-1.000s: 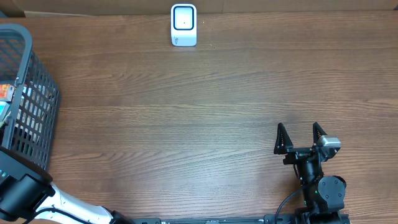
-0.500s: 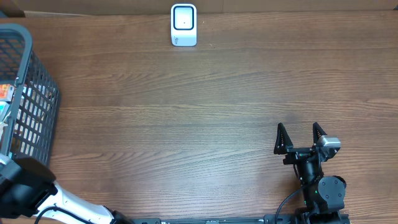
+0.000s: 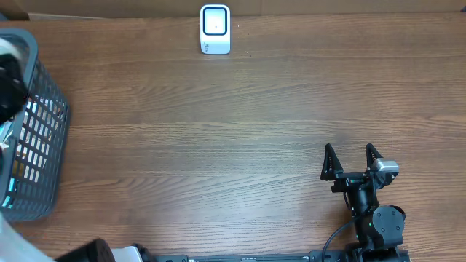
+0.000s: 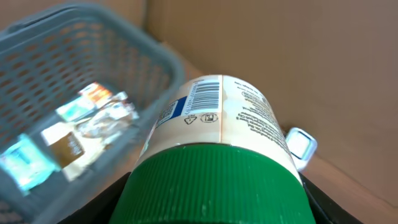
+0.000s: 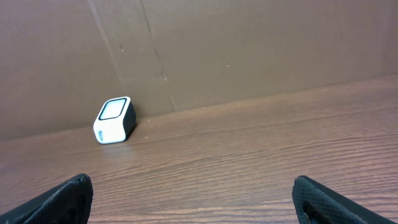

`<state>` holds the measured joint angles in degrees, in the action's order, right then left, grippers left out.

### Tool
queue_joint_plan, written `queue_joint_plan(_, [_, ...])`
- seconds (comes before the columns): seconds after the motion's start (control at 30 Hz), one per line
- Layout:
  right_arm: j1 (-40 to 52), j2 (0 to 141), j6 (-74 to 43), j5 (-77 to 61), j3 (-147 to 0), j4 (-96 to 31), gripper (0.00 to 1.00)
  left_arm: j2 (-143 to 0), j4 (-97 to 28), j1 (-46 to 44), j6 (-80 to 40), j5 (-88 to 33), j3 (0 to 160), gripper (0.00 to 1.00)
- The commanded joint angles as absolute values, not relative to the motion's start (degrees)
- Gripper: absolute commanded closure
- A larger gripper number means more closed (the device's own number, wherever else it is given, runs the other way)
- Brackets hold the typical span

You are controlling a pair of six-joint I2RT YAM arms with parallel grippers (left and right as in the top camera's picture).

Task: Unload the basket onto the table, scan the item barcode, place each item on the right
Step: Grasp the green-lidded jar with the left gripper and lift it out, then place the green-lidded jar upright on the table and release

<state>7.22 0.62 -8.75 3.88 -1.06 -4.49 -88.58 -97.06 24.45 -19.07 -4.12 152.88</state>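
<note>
The tabletop has room on its bare wood, so my left gripper should next swing the jar clear of the basket, tilt downward and lower the jar onto it to let go of the lid.
My left gripper (image 4: 214, 202) is shut on the green ribbed lid of the item, a cream jar (image 4: 230, 115), with a black finger on each side of the lid. The jar's barcode (image 4: 204, 96) faces up toward the wrist camera. Overhead, the left arm (image 3: 10, 76) is a dark blur over the basket at the far left edge, and the jar cannot be made out there. The white scanner (image 3: 215, 29) stands at the table's back edge; it also shows just past the jar (image 4: 300, 144). My right gripper (image 3: 352, 161) rests open near the front right, holding nothing.
A grey mesh basket (image 3: 45, 116) with several packets inside stands at the left edge of the table, and its rim (image 4: 74, 25) lies below and left of the jar. A brown cardboard wall (image 5: 249, 43) runs behind the scanner (image 5: 115, 120).
The left arm has swung from the front left corner to over the basket's far end. The right arm has not moved.
</note>
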Motion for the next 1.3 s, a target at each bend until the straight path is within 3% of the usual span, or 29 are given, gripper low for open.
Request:
queue_joint_plan(0.0, [7.6, 0.2, -8.5, 4.4, -0.4, -4.2, 0.0, -88.7, -96.8, 17.1, -18.9, -4.7, 150.0, 0.64])
queue_joint_plan(0.3, [7.6, 0.2, -8.5, 4.4, -0.4, -4.2, 0.0, -90.4, -95.6, -6.3, -23.4, -3.9, 129.1, 0.66])
queue_joint_plan(0.5, [7.6, 0.2, -8.5, 4.4, -0.4, -4.2, 0.0, -94.8, -91.6, -14.3, -25.3, -2.1, 118.0, 0.64])
queue_joint_plan(0.73, [7.6, 0.2, -8.5, 4.4, -0.4, -4.2, 0.0, -101.3, -88.8, -14.4, -30.0, 3.2, 106.5, 0.62])
queue_joint_plan(0.97, [7.6, 0.2, -8.5, 4.4, -0.4, -4.2, 0.0, -107.7, -78.2, -11.9, -30.6, 3.1, 94.5, 0.61])
queue_joint_plan(1.27, [7.6, 0.2, -8.5, 4.4, -0.4, -4.2, 0.0, -113.2, -72.3, -8.5, -31.1, 3.4, 91.0, 0.6])
